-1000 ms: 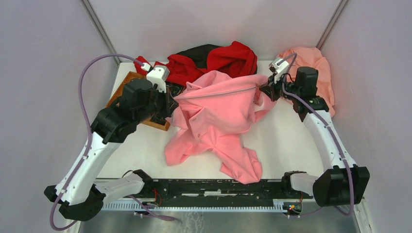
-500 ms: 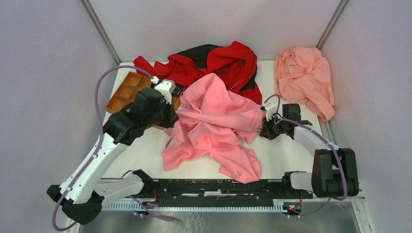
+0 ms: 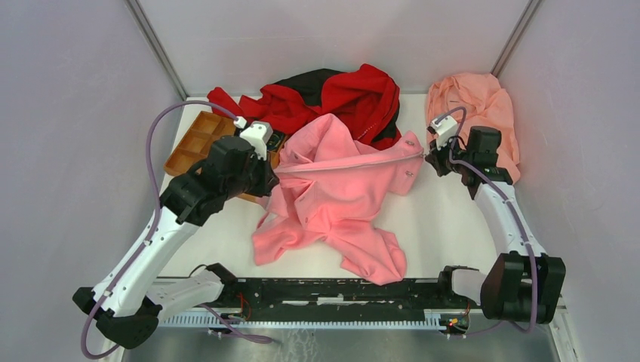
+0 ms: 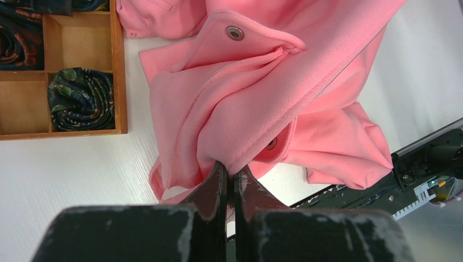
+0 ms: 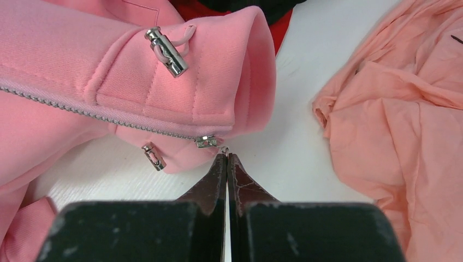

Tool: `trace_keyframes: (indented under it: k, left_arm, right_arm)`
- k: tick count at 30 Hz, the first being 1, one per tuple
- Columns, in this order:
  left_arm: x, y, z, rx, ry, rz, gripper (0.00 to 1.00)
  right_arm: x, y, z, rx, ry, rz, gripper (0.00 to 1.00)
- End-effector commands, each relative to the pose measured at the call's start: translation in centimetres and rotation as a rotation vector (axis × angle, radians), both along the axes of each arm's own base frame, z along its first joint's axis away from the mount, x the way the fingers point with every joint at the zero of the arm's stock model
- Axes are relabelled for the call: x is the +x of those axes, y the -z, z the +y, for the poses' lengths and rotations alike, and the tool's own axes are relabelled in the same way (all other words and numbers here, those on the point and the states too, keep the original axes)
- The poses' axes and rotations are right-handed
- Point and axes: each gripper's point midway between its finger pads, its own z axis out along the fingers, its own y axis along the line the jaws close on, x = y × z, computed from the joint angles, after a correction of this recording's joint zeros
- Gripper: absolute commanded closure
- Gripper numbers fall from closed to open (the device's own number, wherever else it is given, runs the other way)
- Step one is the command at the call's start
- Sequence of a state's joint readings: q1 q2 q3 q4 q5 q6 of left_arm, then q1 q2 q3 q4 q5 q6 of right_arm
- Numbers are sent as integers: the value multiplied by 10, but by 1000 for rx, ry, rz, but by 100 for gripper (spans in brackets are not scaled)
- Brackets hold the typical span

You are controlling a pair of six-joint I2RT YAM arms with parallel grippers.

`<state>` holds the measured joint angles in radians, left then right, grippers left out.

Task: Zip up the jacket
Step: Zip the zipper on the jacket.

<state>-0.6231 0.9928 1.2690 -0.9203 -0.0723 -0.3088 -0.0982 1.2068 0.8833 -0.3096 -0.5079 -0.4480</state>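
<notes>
The slider (image 5: pixel 207 142) is at the end of the zipper teeth, so the robot's left gripper will next move back and in toward the middle of the jacket and let go of the fold.
The pink jacket (image 3: pixel 340 188) lies crumpled in the middle of the table, its top edge stretched taut between both grippers. Its zipper (image 3: pixel 355 161) runs as a straight line along that edge. My left gripper (image 3: pixel 269 175) is shut on a fold of the jacket (image 4: pixel 262 82) at the left end; in the left wrist view the fabric bunches right at the tips of the left gripper (image 4: pixel 230 166). My right gripper (image 3: pixel 430 157) is at the right end. There the right gripper (image 5: pixel 226 155) is shut on the small metal pull, just below the slider (image 5: pixel 207 142) at the end of the zipper teeth (image 5: pixel 109 114).
A wooden tray (image 3: pixel 198 139) with rolled ties sits behind the left arm. A red-and-black garment (image 3: pixel 340 94) lies at the back, touching the jacket. A salmon cloth (image 3: pixel 475 102) is piled at the back right, close beside the right gripper. A black rail (image 3: pixel 340 290) lines the near edge.
The right gripper dipped toward the near side half a second ago, then swung back out to the right and far, pulling the zipper edge straight. The left arm has dropped a little.
</notes>
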Motion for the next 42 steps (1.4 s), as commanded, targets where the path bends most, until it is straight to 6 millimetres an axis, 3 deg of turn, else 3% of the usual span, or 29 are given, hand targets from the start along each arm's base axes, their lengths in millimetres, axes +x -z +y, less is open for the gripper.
trace_keyframes:
  k: [1,8,17,18,24,26,30,34,37,42]
  left_arm:
    - [10,-27,3,-61,-44,-86,98]
    - [9,-9,-15,-76,29,-29,98]
    - [-1,12,-51,-190,170,59,98]
    - [-3,14,-56,-206,188,71,98]
    - [-23,31,-88,-330,349,183,97]
    - [-27,39,-91,-335,369,210,96]
    - [-33,52,-89,-314,385,246,93]
    - [-40,62,-91,-323,405,294,92]
    - [-46,72,-91,-329,407,329,91]
    - [-66,107,-97,-397,431,476,89]
  right_arm:
    - [8,-17,-29,-109,64,-61,100]
    - [3,-16,-25,-136,-2,-67,100]
    - [-3,-39,-5,-160,-176,-146,97]
    - [-5,-42,-1,-161,-213,-151,93]
    - [-29,-63,28,-159,-476,-203,33]
    - [-45,-67,43,-150,-594,-249,20]
    - [-88,-61,73,-125,-863,-383,2]
    - [-120,-50,99,-90,-1053,-480,2]
    - [-127,-41,116,-78,-1134,-447,2]
    - [-131,-25,152,-97,-1236,-381,2]
